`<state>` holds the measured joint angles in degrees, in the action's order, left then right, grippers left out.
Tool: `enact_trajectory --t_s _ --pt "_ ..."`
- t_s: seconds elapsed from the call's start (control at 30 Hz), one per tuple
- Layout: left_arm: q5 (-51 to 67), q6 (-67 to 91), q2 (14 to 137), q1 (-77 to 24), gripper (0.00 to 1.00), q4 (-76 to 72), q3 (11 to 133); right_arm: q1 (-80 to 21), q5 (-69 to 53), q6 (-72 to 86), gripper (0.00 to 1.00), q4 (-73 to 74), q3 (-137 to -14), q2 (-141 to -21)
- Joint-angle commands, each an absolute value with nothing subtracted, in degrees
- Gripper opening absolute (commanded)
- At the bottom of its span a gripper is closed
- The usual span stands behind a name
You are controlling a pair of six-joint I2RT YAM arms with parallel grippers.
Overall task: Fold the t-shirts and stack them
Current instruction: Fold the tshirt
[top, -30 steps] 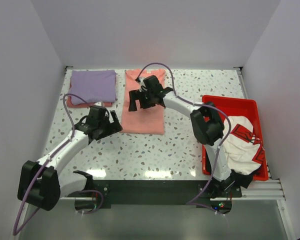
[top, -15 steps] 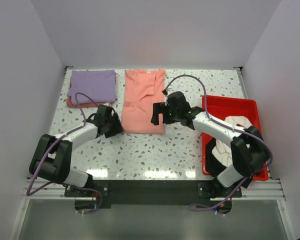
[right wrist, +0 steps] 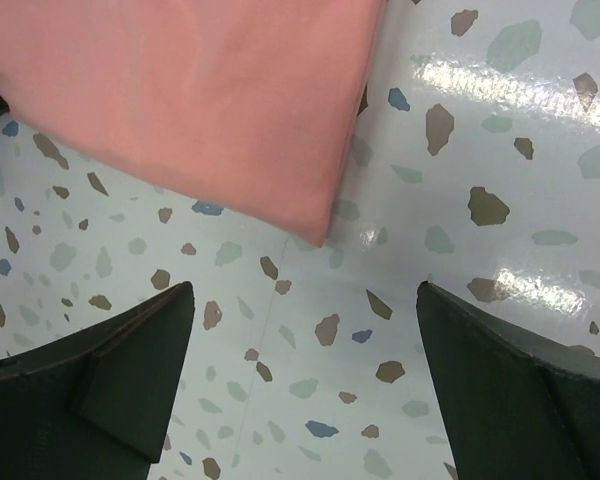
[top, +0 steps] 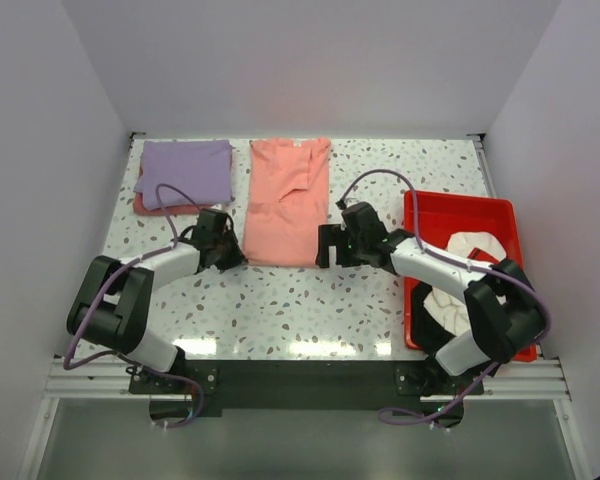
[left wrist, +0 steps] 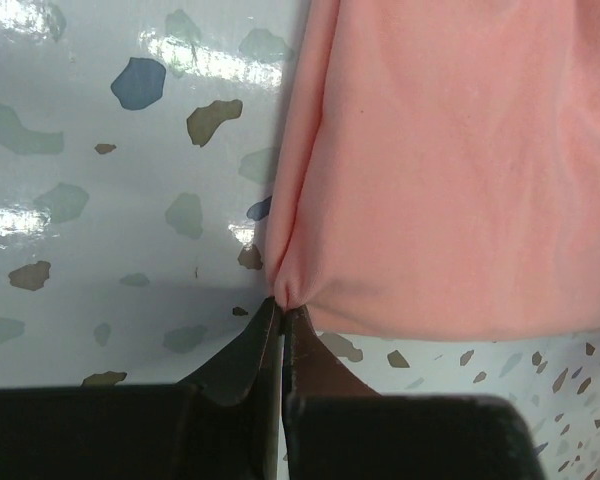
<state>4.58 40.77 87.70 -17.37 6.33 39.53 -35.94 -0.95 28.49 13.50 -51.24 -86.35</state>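
Note:
My right gripper should go down next and close on the salmon-pink shirt's free near corner, which is below its fingers. My left gripper holds the other corner.
A salmon-pink t-shirt (top: 286, 200) lies as a long folded strip at the table's middle back. My left gripper (left wrist: 282, 308) is shut on its near-left corner (left wrist: 280, 285), and the cloth puckers between the tips. In the top view the left gripper (top: 238, 256) sits at that corner. My right gripper (right wrist: 302, 290) is open, its fingers (right wrist: 140, 360) spread over bare table just short of the shirt's near-right corner (right wrist: 320, 235). A lavender t-shirt (top: 187, 170) lies folded at the back left, on top of a pinkish-red one (top: 146, 206). A white t-shirt (top: 470, 290) lies crumpled in the tray.
The red plastic tray (top: 458, 205) stands at the right edge of the speckled table (top: 300, 300). White walls close in the back and both sides. The right arm reaches from the tray side across to the shirt.
My left gripper has gone from open to shut on the salmon shirt's near-left corner. The right arm came off the shirt's upper part and moved nearer, to its near-right corner.

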Motion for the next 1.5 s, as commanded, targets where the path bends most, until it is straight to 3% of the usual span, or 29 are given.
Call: enact_trajectory --t_s 0.0,0.1,0.53,0.63,0.73,0.8,1.03,1.27,1.47 --pt "4.5 39.5 88.5 -17.1 0.0 5.5 39.3 -35.8 0.2 27.6 0.93 14.1 -51.9 -88.2" --pt "4.2 39.5 87.1 -17.1 0.0 5.5 38.3 -35.9 0.1 26.2 0.78 14.2 -53.2 -90.9" --pt "3.7 39.7 85.5 -17.1 0.0 5.9 36.9 -35.9 -4.7 23.4 0.49 10.0 -57.9 -100.7" --pt "2.4 39.5 85.8 -17.1 0.0 6.2 37.6 -35.9 -4.6 22.5 0.33 10.9 -59.1 -102.2" --pt "2.4 39.4 85.8 -17.1 0.0 6.8 38.2 -35.9 -6.8 22.2 0.11 11.3 -58.9 -102.7" --pt "1.4 39.8 84.6 -17.1 0.0 7.0 38.1 -36.1 -8.3 23.0 0.02 11.7 -57.7 -101.1" --pt "-4.0 41.4 74.3 -17.1 0.0 13.3 33.5 -37.8 -15.6 24.1 0.0 20.7 -54.9 -93.1" --pt "-8.2 45.5 52.3 -17.1 0.0 23.9 28.8 -41.1 -24.5 21.8 0.0 34.0 -55.4 -85.3" --pt "-13.2 47.6 37.5 -17.1 0.0 34.4 32.8 -43.5 -31.2 21.8 0.0 43.1 -58.6 -78.7"
